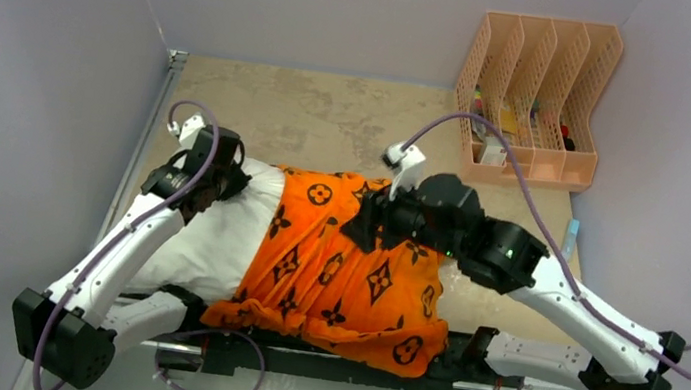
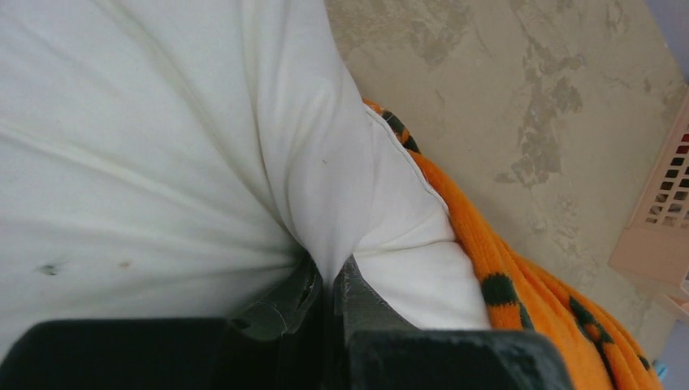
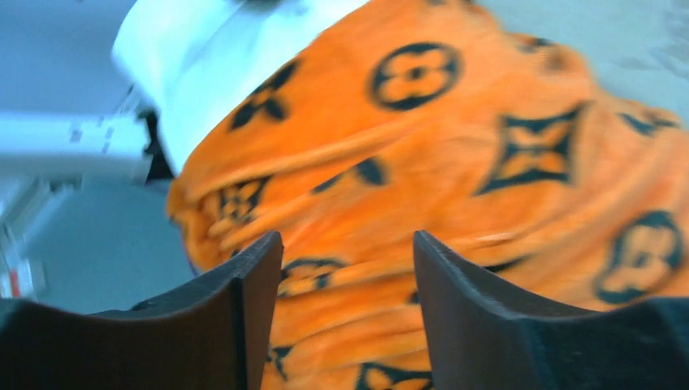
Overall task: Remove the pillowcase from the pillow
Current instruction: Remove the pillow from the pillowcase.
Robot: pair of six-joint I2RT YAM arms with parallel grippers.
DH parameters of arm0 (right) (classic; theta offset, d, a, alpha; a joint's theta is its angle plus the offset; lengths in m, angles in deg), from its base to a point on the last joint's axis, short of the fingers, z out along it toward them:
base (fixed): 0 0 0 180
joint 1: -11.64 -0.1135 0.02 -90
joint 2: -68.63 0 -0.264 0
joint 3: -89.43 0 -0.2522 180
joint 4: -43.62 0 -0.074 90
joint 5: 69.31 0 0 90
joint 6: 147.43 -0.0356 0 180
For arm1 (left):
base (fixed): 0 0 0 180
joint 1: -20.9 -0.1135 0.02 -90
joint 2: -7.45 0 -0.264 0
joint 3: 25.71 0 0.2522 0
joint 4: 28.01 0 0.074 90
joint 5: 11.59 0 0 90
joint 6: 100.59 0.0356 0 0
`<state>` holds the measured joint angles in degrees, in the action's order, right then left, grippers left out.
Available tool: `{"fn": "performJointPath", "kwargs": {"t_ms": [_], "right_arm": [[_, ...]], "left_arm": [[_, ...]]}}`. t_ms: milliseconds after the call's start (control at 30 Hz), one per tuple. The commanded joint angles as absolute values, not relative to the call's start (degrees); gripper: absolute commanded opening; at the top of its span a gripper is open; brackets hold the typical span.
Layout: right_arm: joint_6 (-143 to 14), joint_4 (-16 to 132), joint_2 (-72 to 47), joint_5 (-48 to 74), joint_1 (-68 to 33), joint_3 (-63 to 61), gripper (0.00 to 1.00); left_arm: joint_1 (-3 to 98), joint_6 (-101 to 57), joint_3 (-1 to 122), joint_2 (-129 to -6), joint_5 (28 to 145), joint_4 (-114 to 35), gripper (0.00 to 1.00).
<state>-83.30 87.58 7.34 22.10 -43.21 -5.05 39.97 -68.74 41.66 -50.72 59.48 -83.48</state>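
The pillowcase's bunched near corner (image 1: 245, 311) (image 3: 226, 213) lies back of my right gripper, to its left in the top view: I will swing the gripper's fingers there and down onto the pillowcase's folds.
The orange pillowcase (image 1: 342, 265) with black motifs covers the right part of the white pillow (image 1: 216, 228), whose left end lies bare. My left gripper (image 1: 211, 187) is shut on a pinched fold of the pillow (image 2: 162, 122) at its far left corner; the fingers (image 2: 366, 296) squeeze white cloth between them, with the pillowcase's edge (image 2: 520, 284) just to the right. My right gripper (image 1: 368, 220) hovers over the pillowcase's upper middle. Its jaws stand open above the orange fabric (image 3: 455, 146), nothing between the fingertips (image 3: 264, 252).
A peach plastic file rack (image 1: 536, 99) with small items stands at the back right. Bare beige tabletop (image 1: 331, 118) lies beyond the pillow. A metal rail (image 1: 153, 129) borders the table's left side. Grey walls close in all round.
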Motion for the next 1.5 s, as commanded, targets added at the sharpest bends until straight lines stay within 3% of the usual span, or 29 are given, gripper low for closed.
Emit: {"fn": "performJointPath", "kwargs": {"t_ms": [0, 100, 233, 600, 700, 767, 800, 933, 1000, 1167, 1467], "right_arm": [[-75.9, 82.7, 5.2, 32.1, -58.5, -6.5, 0.64], [-67.4, 75.6, 0.5, 38.9, -70.2, -8.9, 0.64], [-53.4, 59.8, -1.8, 39.7, -78.6, -15.4, 0.64], [-35.7, 42.1, -10.4, 39.6, -80.1, -24.6, 0.66], [-34.6, 39.8, -14.6, 49.6, -80.1, -26.9, 0.59], [-34.8, 37.6, -15.4, 56.1, -78.2, -28.1, 0.45], [-37.0, 39.4, -15.5, 57.6, -76.1, -27.0, 0.39], [-49.2, 48.7, -15.4, 53.5, -65.6, -19.9, 0.00], [-52.6, 49.4, -16.3, 51.3, -62.3, -17.4, 0.00], [-64.5, 59.7, -24.5, 44.5, -55.2, -5.9, 0.00], [-77.1, 65.1, -32.8, 33.7, -46.3, 3.6, 0.00]], "left_arm": [[38.1, -63.1, 44.5, -55.6, 56.5, -86.6, 0.00], [36.7, -61.6, 45.8, -58.6, 58.9, -84.7, 0.00], [35.8, -59.7, 47.9, -61.7, 61.6, -84.1, 0.00], [35.1, -57.9, 48.7, -63.6, 64.4, -82.8, 0.00], [34.7, -57.4, 49.6, -64.0, 64.9, -83.4, 0.00], [34.0, -56.6, 51.1, -64.0, 65.5, -84.8, 0.00], [33.6, -56.4, 52.0, -64.0, 65.9, -85.8, 0.05], [33.1, -56.3, 56.5, -62.3, 67.4, -89.3, 0.44], [33.0, -56.5, 58.6, -60.5, 68.0, -90.7, 0.59], [33.1, -59.5, 59.4, -53.7, 69.2, -94.0, 0.69], [33.1, -69.1, 50.5, -37.7, 65.9, -99.9, 0.75]]}}
